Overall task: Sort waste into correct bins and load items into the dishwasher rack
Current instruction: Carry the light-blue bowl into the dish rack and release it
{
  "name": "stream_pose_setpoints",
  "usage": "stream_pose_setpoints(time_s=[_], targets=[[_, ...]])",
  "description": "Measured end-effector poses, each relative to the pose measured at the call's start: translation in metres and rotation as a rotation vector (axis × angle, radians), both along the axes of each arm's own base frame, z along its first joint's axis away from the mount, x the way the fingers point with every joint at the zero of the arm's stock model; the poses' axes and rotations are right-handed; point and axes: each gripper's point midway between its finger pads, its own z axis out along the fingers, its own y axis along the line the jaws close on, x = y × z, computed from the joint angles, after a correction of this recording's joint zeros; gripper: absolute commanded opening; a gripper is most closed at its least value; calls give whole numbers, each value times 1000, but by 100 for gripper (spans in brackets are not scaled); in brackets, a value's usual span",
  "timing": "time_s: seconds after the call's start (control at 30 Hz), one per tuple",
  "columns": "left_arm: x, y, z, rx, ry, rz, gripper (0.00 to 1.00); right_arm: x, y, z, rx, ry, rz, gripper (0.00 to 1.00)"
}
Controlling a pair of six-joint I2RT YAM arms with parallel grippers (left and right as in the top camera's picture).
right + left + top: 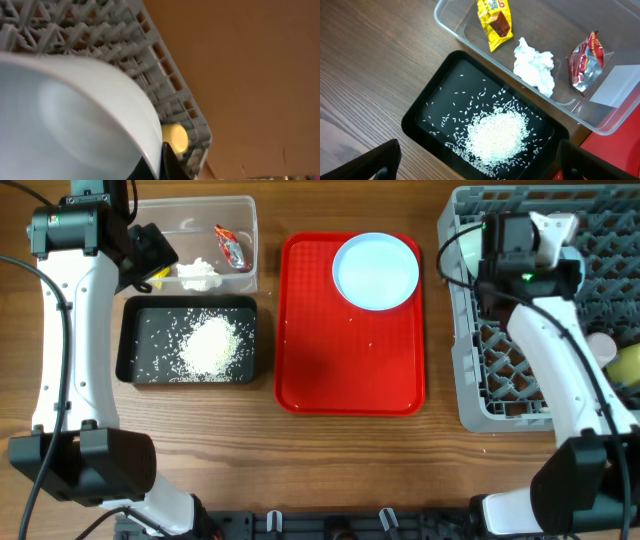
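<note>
The right gripper brings the bowl (70, 120) down toward the rack's edge by the red serving tray next.
The clear tub (245, 220) holds a red wrapper (585, 62), a yellow wrapper (495, 22) and a white tissue (535, 67). The black tray (128, 345) in front of it holds a heap of rice (495, 135). My left gripper (480, 167) is open and empty, above the tray's far edge. The light-blue plate (375, 270) lies on the red serving tray. My right gripper (162, 162) is shut on the rim of a pale bowl (70, 120), over the left part of the grey rack (500, 405). A yellow cup (175, 137) sits in the rack.
The red serving tray (345, 370) lies between the black tray and the rack, with a few rice grains on it. A pale-pink cup (600, 345) sits beside the yellow cup (630, 365) at the rack's right side. Bare wooden table runs along the front.
</note>
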Motion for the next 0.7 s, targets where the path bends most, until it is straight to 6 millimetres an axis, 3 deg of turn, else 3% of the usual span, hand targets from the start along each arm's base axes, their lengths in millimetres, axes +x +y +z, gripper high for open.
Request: stream_pose_setpoints(time_s=[0.17, 0.37, 0.47, 0.57, 0.6, 0.63, 0.7], targets=[[0, 0, 0, 0, -1, 0, 100, -3, 0, -38, -33, 110, 34, 4], [0, 0, 0, 0, -1, 0, 100, 1, -1, -50, -98, 165, 14, 4], [0, 0, 0, 0, -1, 0, 100, 4, 9, -49, -122, 170, 31, 4], [0, 0, 0, 0, -1, 0, 100, 10, 37, -58, -125, 212, 112, 6], [0, 0, 0, 0, 0, 0, 100, 9, 41, -61, -129, 236, 125, 23], [0, 0, 0, 0, -1, 0, 100, 7, 43, -62, -130, 258, 135, 33], [0, 0, 0, 0, 0, 0, 100, 1, 55, -79, -80, 353, 200, 44]])
